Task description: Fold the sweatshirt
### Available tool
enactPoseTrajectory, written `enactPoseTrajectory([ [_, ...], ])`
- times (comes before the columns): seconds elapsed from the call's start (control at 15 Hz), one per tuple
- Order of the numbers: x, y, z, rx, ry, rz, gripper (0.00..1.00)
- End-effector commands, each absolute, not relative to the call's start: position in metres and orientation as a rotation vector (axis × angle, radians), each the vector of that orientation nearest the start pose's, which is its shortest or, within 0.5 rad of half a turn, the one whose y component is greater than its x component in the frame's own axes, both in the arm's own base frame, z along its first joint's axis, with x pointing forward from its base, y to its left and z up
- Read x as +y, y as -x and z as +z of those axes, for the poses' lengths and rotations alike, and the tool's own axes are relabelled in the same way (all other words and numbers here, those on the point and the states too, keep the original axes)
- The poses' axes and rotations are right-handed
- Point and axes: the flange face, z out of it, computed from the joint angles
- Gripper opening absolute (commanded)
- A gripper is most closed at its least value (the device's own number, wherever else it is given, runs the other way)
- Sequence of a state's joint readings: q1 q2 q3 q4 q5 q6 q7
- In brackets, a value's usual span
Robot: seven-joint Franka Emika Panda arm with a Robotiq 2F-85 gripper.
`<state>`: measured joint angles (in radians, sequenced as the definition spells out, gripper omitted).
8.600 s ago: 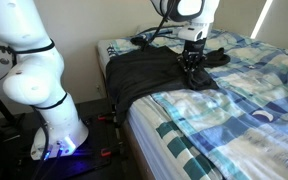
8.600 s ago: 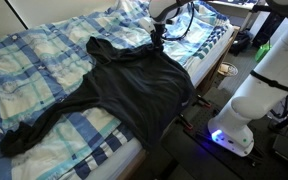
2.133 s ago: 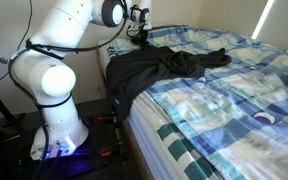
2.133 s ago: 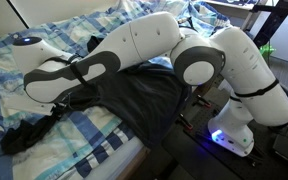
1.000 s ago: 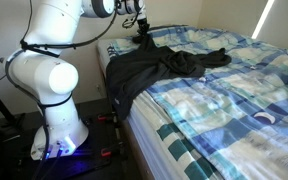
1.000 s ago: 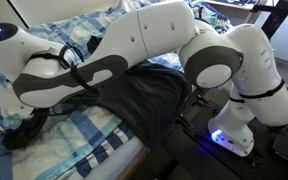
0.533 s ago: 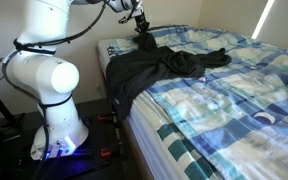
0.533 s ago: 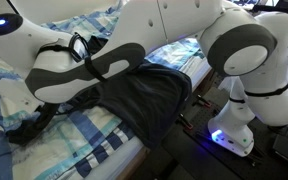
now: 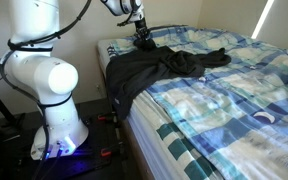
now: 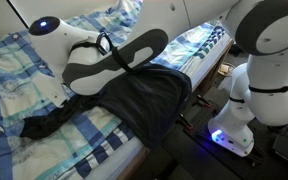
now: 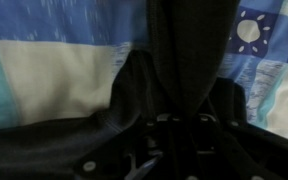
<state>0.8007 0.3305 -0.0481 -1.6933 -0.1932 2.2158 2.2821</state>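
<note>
This end of the sweatshirt lies spread on the bedspread. Next my gripper should therefore lift the sweatshirt's upper corner, swing it away from the wall and let it go over the sweatshirt's rumpled middle.
The black sweatshirt lies rumpled across the far end of the bed, with part of it hanging over the edge. It also shows in an exterior view, with a sleeve trailing over the bedspread. My gripper is at the sweatshirt's upper corner near the wall. In the wrist view the gripper is shut on a band of dark sweatshirt fabric that runs away from the jaws over the bedspread. My arm hides the grip point in an exterior view.
The blue-and-white patchwork bedspread covers the bed and shows in both exterior views. My base stands on the floor beside the bed. A wall is close behind the gripper.
My arm has swung across the bed. The gripper has moved to the sweatshirt's corner, and the trailing sleeve has been dragged a little toward the body of the garment.
</note>
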Motion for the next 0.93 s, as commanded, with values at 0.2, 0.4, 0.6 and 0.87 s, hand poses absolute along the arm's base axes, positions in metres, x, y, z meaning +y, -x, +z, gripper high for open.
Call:
enactPoseTrajectory([
  [0.2, 0.453, -0.486, 0.427, 1.923, 2.234, -0.276, 0.08],
  [0.4, 0.451, -0.487, 0.429, 1.926, 2.228, -0.286, 0.02],
  [0.6, 0.426, -0.495, 0.448, 1.978, 2.110, -0.355, 0.02],
  [0.87, 0.372, -0.500, 0.470, 2.126, 1.851, -0.420, 0.02],
])
